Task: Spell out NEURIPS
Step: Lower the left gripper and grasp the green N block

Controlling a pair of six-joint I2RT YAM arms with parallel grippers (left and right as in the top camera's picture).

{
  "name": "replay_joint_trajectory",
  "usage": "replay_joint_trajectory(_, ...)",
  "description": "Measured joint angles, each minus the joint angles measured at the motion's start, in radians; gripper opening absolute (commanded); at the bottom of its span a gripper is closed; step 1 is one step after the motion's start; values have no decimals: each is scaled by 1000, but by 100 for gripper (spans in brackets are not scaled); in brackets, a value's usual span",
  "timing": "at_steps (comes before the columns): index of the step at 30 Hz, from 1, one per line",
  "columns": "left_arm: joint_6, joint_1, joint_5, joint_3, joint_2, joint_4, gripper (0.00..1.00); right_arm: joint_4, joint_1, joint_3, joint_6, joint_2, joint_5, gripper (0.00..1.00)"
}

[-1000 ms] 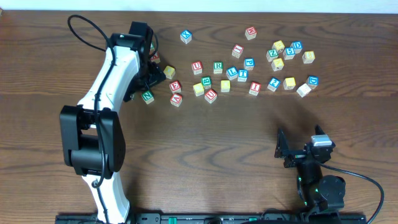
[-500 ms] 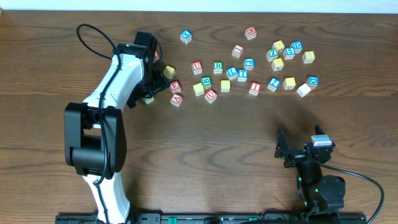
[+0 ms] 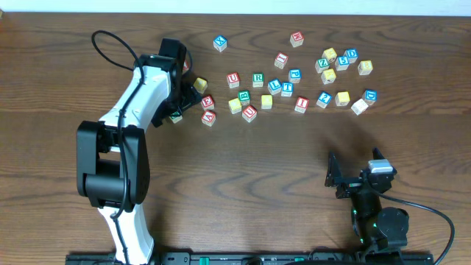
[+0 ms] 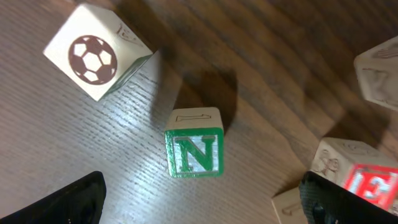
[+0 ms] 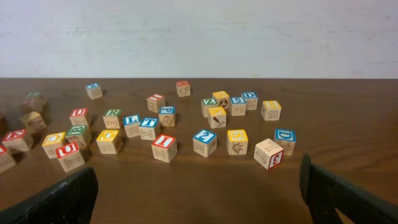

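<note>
My left gripper moves down over the N cube (image 3: pixel 175 115) (image 4: pixel 194 151) next until the fingers are on either side of it. The cube lies between my open fingers with bare table on both sides.
The green-bordered N cube (image 4: pixel 194 151) lies on the table just ahead of my left gripper (image 4: pixel 205 208), which is open and empty with a finger on each side below it. In the overhead view the N cube (image 3: pixel 175 115) is half hidden under the left gripper (image 3: pixel 180 101). The red E cube (image 3: pixel 207 101) (image 4: pixel 368 182) sits just to its right. The red U (image 3: pixel 233 79), green R (image 3: pixel 257 79) and red I (image 3: pixel 301 104) lie in the scatter. I can pick out P and S. My right gripper (image 3: pixel 359 181) (image 5: pixel 199 199) is open and empty.
A soccer-ball cube (image 4: pixel 96 53) lies beyond the N to the left. Several other letter and number cubes spread across the far half of the table (image 3: pixel 243 184), up to a blue cube (image 3: pixel 369 96) at right. A cable (image 3: pixel 110 40) loops behind the left arm.
The left arm swung a little to the right a second ago, bringing its gripper over the N cube; it has held still since. The right arm has not moved.
</note>
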Motion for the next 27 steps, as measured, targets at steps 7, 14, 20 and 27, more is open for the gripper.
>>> replay_joint_trajectory(7, 0, 0, 0, -38, 0, 25, 98, 0, 0, 0, 0, 0, 0, 99)
replay_joint_trajectory(14, 0, 0, 0, -38, 0, 55, 98, 0, 0, 0, 0, 0, 0, 99)
replay_joint_trajectory(20, 0, 0, 0, -38, 0, 78, 98, 0, 0, 0, 0, 0, 0, 99)
replay_joint_trajectory(27, 0, 0, 0, -38, 0, 80, 98, 0, 0, 0, 0, 0, 0, 99)
